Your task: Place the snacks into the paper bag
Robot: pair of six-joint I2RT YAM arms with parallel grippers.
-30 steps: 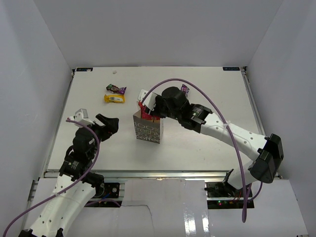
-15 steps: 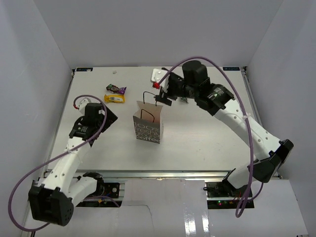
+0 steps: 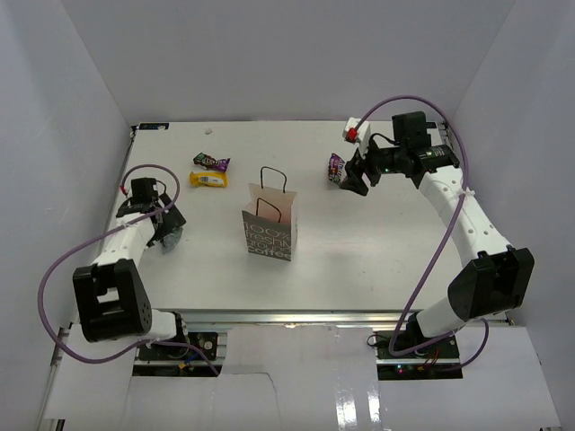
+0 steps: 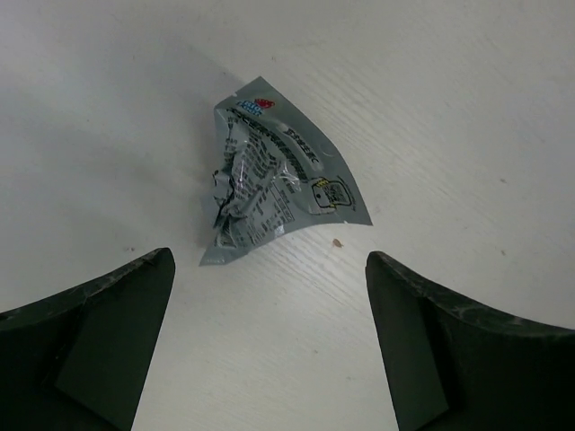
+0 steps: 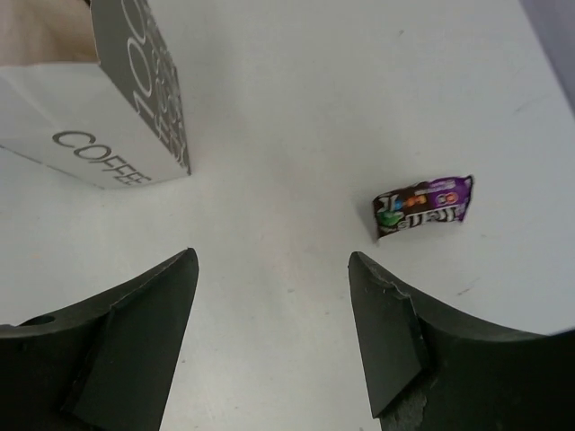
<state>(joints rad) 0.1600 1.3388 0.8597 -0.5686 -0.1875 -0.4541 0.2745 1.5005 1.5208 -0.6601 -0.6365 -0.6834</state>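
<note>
The silver-backed packet's film bunches up at its crumpled fold while the packet's printed corner spreads flat, so my left gripper will lower, open, onto that fold next.
The grey-white paper bag [image 3: 269, 223] stands upright mid-table, and its "coffee" side shows in the right wrist view [image 5: 108, 108]. A dark purple snack [image 3: 211, 162] and a yellow bar [image 3: 208, 180] lie to the back left of the bag. Another purple snack [image 3: 336, 168] lies to the back right [image 5: 422, 208]. My right gripper [image 3: 358, 176] is open and empty just right of it [image 5: 271, 260]. My left gripper [image 3: 164, 232] is open and empty [image 4: 269, 265] at the table's left. A crumpled silver-backed packet [image 4: 278, 175] lies just ahead of its fingertips.
White walls close in the table on three sides. The right arm's purple cable [image 3: 422, 103] arcs above the back right corner. A small white speck [image 3: 208, 131] lies near the back edge.
My right gripper has left the bag's mouth and moved back right, beside the purple snack. My left gripper has swung left and down over the silver-backed packet.
</note>
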